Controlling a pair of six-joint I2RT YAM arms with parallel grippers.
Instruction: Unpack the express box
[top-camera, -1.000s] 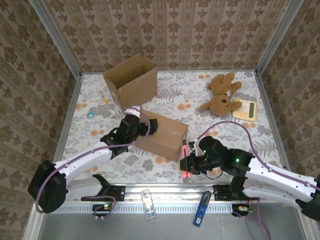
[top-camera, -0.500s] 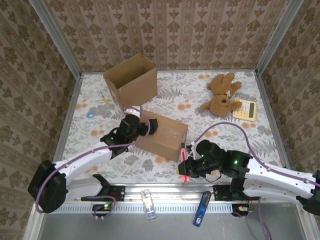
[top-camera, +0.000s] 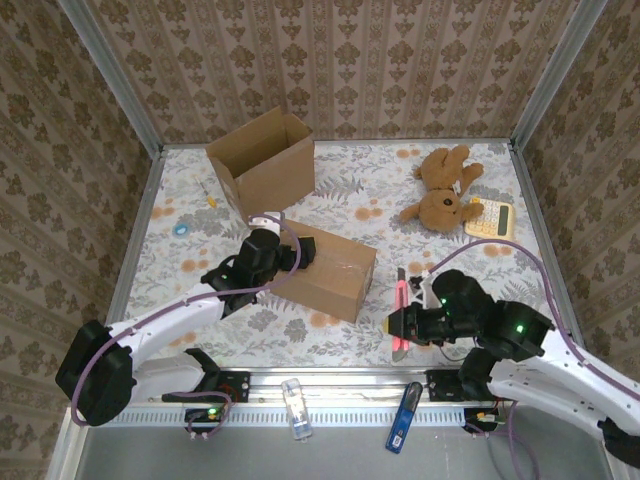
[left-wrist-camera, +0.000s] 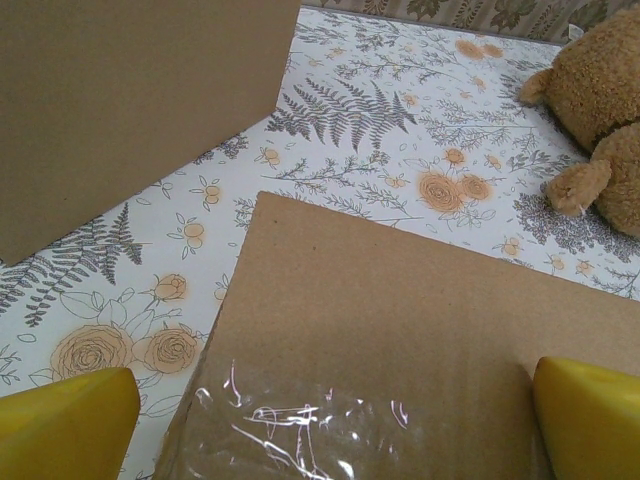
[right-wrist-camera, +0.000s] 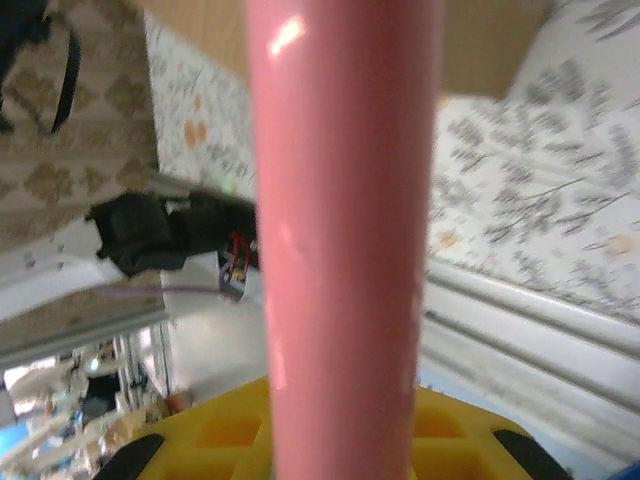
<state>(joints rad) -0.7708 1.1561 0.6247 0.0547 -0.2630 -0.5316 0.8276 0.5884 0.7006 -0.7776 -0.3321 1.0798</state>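
Observation:
The bare tabletop (top-camera: 410, 290) beside the carton has room for the cutter, so my right gripper should next move outward, tip its fingers down and lower there to release it.
The express box (top-camera: 335, 270) is a shut brown carton lying mid-table, with clear tape (left-wrist-camera: 300, 425) across its top. My left gripper (top-camera: 300, 257) presses on the box's left end, open, its yellow fingertips (left-wrist-camera: 70, 425) wide apart (left-wrist-camera: 420, 320). My right gripper (top-camera: 402, 325) is to the right of the box, near the table's front edge. It is shut on a pink cutter (top-camera: 400, 305), which stands apart from the box. In the right wrist view the pink cutter (right-wrist-camera: 345, 250) runs up from the yellow fingers (right-wrist-camera: 220, 435).
An open empty carton (top-camera: 265, 160) stands at the back left. A brown teddy bear (top-camera: 443, 190) lies at the back right beside a calculator (top-camera: 490, 218). A small blue item (top-camera: 181, 228) and a yellow pen (top-camera: 207, 193) lie at the left. A clear bottle (top-camera: 294, 405) and a blue tool (top-camera: 403, 417) rest on the front rail.
My right gripper has carried the pink cutter to the right, away from the box's near right corner. The left arm has stayed still.

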